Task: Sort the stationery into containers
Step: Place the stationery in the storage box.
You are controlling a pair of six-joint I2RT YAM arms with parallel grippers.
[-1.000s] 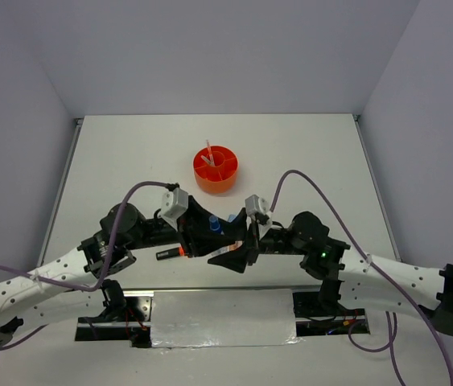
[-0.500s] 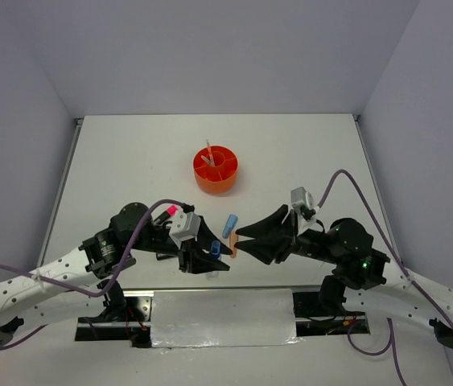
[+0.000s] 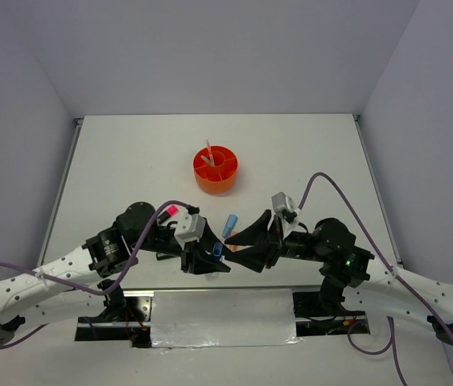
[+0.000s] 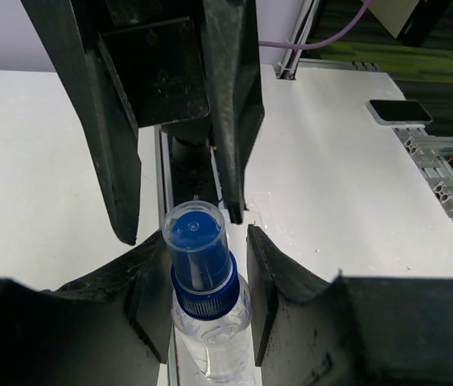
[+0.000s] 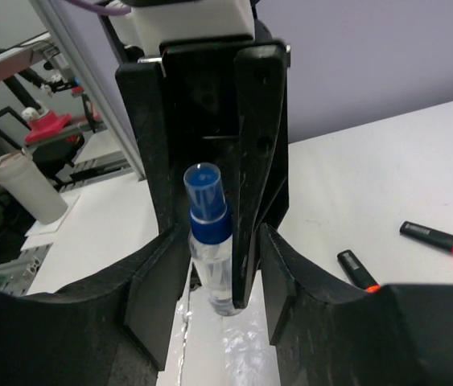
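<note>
A pen already stands in the orange tub, so the left gripper next needs to carry the small spray bottle (image 3: 217, 251) outward, lower it into the orange tub's far section (image 3: 203, 156) and let go of it.
The small blue-clear spray bottle hangs over the table's near edge with my left gripper (image 4: 198, 245) shut on its clear body. Its blue cap points up. My right gripper is open, and its fingers (image 4: 230, 121) stand on either side of the cap with a gap showing. From above, the left gripper (image 3: 212, 259) and right gripper (image 3: 230, 241) meet tip to tip at the spray bottle. A blue eraser (image 3: 230, 223) lies just behind them. The orange tub (image 3: 210, 185) stands further back with a thin pen (image 3: 208, 153) in its centre cup.
A pink-capped highlighter (image 5: 443, 239) and an orange-capped one (image 5: 357, 269) lie on the table beside the left arm. A foil-covered strip (image 3: 222, 326) runs along the near edge between the arm bases. Purple cables loop over both arms.
The left gripper carried the spray bottle towards the near edge. The right arm drew back to the right, then came in again to the spray bottle's cap with its jaws narrower.
</note>
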